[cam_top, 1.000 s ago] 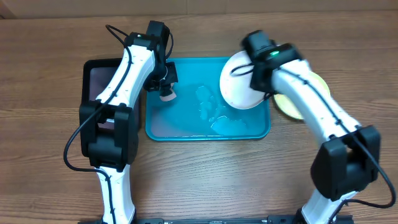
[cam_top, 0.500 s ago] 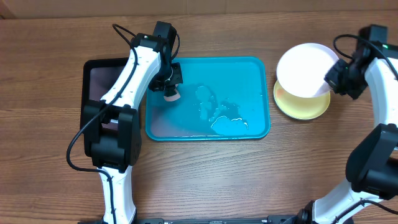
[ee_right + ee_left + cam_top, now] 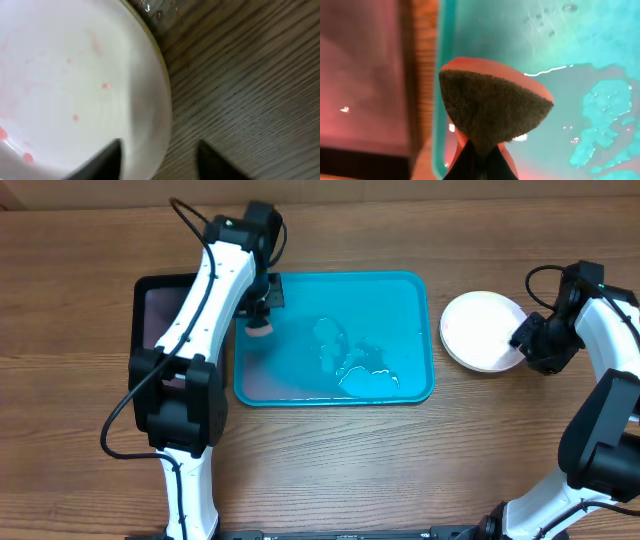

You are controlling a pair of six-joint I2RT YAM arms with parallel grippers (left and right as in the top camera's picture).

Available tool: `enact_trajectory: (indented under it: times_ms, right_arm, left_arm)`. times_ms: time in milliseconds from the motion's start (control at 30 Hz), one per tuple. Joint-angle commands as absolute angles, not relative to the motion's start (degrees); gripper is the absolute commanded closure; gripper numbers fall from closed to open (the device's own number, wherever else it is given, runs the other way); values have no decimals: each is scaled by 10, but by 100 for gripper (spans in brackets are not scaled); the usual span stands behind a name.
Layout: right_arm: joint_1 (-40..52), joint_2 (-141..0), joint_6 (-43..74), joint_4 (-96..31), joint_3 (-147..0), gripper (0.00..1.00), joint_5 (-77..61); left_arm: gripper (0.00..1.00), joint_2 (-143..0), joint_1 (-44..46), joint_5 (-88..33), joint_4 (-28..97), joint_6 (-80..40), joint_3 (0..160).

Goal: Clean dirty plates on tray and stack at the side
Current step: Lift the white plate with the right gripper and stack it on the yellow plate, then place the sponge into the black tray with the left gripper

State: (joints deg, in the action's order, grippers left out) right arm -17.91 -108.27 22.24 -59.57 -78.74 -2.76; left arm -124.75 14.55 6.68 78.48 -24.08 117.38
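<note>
The left gripper carries the sponge [image 3: 495,105] over next, lowers it and releases, since the black tray's bottom lies empty below the gripper, to its left in the overhead view.
The turquoise tray [image 3: 335,277] lies mid-table, wet with puddles [image 3: 365,375] and with no plate on it. To its right a white plate [image 3: 482,330] rests on top of a yellow-green plate. It carries a few red specks in the right wrist view [image 3: 75,85]. My right gripper [image 3: 528,345] is open at the plate's right rim, one finger over the plate and the other over the table [image 3: 157,160]. My left gripper [image 3: 260,310] is shut on an orange sponge [image 3: 495,105], dark scouring face up, over the tray's left edge [image 3: 442,75].
A smaller black tray [image 3: 160,310] sits just left of the turquoise one, and its reddish floor shows in the left wrist view [image 3: 360,75]. Bare wooden table [image 3: 330,460] surrounds both trays.
My right arm carried the white plate off the tray to the right, laid it on the yellow-green plate and opened its jaws. The left gripper and sponge shifted slightly toward the tray's far-left corner.
</note>
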Motion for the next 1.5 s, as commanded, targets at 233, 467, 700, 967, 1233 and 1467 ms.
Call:
enact_trajectory:
  times_ms: [233, 467, 700, 967, 1233, 1467]
  right_arm:
    - [-133, -1074, 209, -628, -882, 8, -97]
    - [-54, -1074, 209, -614, -898, 0, -97]
    - [-4, -1074, 209, -603, -898, 0, -95]
    - [19, -1074, 209, -601, -898, 0, -95]
    - [19, -1074, 209, -604, -898, 0, -95]
    - [19, -1074, 209, -605, -898, 0, -95]
  left_arm:
    - [96, -1202, 130, 173, 872, -277, 1263]
    - [96, -1201, 67, 185, 899, -305, 1231]
    - [96, -1201, 48, 190, 894, -319, 1164]
    - [96, -1202, 28, 220, 824, -379, 1060]
    - [96, -1202, 7, 220, 747, -357, 1010]
    - [96, -1202, -8, 208, 659, -248, 969]
